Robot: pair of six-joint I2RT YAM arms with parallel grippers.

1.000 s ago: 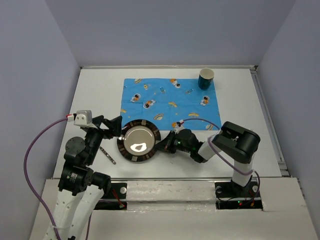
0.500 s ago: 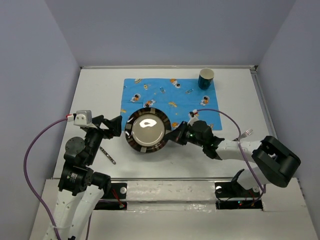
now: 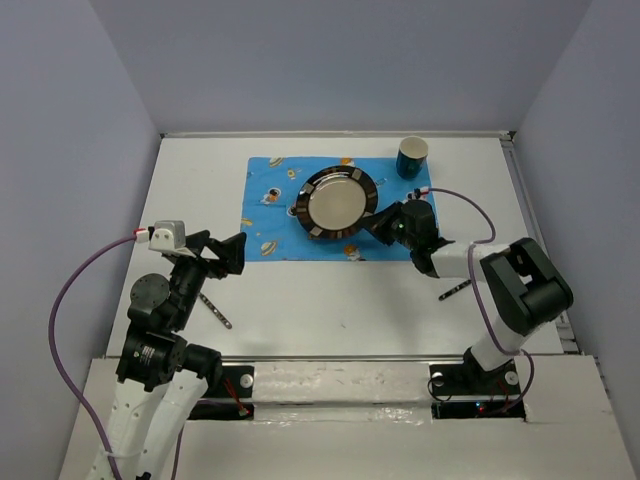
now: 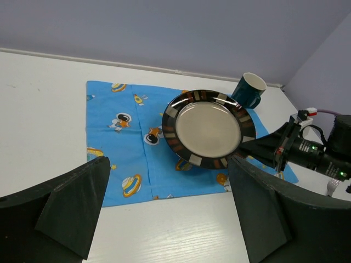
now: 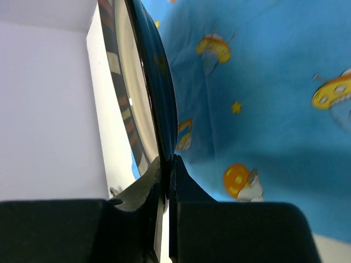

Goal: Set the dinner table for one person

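Observation:
My right gripper brings the plate down onto the mat's middle [image 5: 201, 75] next, then opens, since the plate's bottom shows above the mat.
A round plate [image 3: 341, 203] with a dark striped rim is over the middle of the blue cartoon-printed mat [image 3: 275, 200] on the white dinner table [image 3: 340, 300]. My right gripper [image 3: 383, 224] is shut on the plate's right rim. In the right wrist view its fingers pinch the rim [image 5: 159, 98] edge-on at the gripper [image 5: 167, 164], with the mat [image 5: 263, 109] behind. Whether the plate touches the cloth I cannot tell. My left gripper [image 3: 225, 255] stands open and holds nothing, left of the mat. Its wrist view shows the gripper [image 4: 170, 219] above bare table, facing the plate [image 4: 208, 129].
A dark teal mug [image 3: 411, 157] stands at the mat's far right corner, also seen as the mug [image 4: 249, 90]. A slim dark utensil [image 3: 215, 311] lies near the left arm. Another utensil [image 3: 455, 291] lies by the right arm, its fork tines [image 4: 333, 188] showing.
My right gripper has carried the plate from the table's near part, up and to the right, over the mat. The left arm has not moved.

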